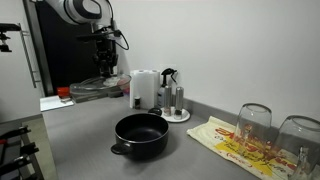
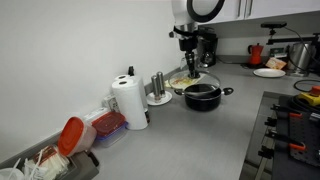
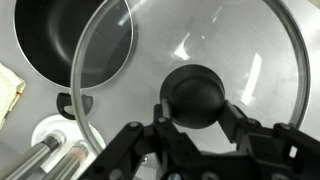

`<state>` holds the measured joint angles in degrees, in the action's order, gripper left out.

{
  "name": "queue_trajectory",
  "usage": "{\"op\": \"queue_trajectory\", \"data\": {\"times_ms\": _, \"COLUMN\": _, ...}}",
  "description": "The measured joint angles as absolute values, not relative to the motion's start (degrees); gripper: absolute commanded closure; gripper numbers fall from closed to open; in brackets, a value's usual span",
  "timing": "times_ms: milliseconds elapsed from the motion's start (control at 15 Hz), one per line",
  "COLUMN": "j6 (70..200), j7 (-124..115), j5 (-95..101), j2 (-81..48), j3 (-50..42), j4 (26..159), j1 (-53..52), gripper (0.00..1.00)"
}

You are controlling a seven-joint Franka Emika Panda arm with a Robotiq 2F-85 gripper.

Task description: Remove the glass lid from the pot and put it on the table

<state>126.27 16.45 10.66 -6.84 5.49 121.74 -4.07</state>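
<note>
My gripper is above a clear spot on the bare grey tabletop, so it will move away from the pot (image 1: 140,134) and lower onto that spot to release the glass lid.
My gripper (image 3: 195,112) is shut on the black knob of the glass lid (image 3: 240,50) and holds it in the air, clear of the pot. In the wrist view the black pot (image 3: 70,40) lies open at the upper left, partly behind the lid's metal rim. In an exterior view the lid (image 1: 92,89) hangs under the gripper (image 1: 105,68), left of and behind the pot (image 1: 140,134) on the grey table (image 1: 80,140). In an exterior view the gripper (image 2: 187,62) appears above the pot (image 2: 203,96); the lid is plain to see there.
A white paper towel roll (image 1: 143,88) and metal shakers on a plate (image 1: 175,103) stand behind the pot. A patterned cloth (image 1: 235,145) with upturned glass mugs (image 1: 255,120) lies to its right. A black equipment stand (image 1: 15,150) is at the near left. A red-lidded container (image 2: 70,135) stands nearby.
</note>
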Motion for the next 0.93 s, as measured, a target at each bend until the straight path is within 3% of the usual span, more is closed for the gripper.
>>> {"op": "queue_trajectory", "data": {"times_ms": 933, "j6": 142.5, "j7": 9.0, "j5": 17.7, "j2": -29.5, "j3": 5.9, "j4": 118.9, "j1": -8.4, "gripper": 0.76}}
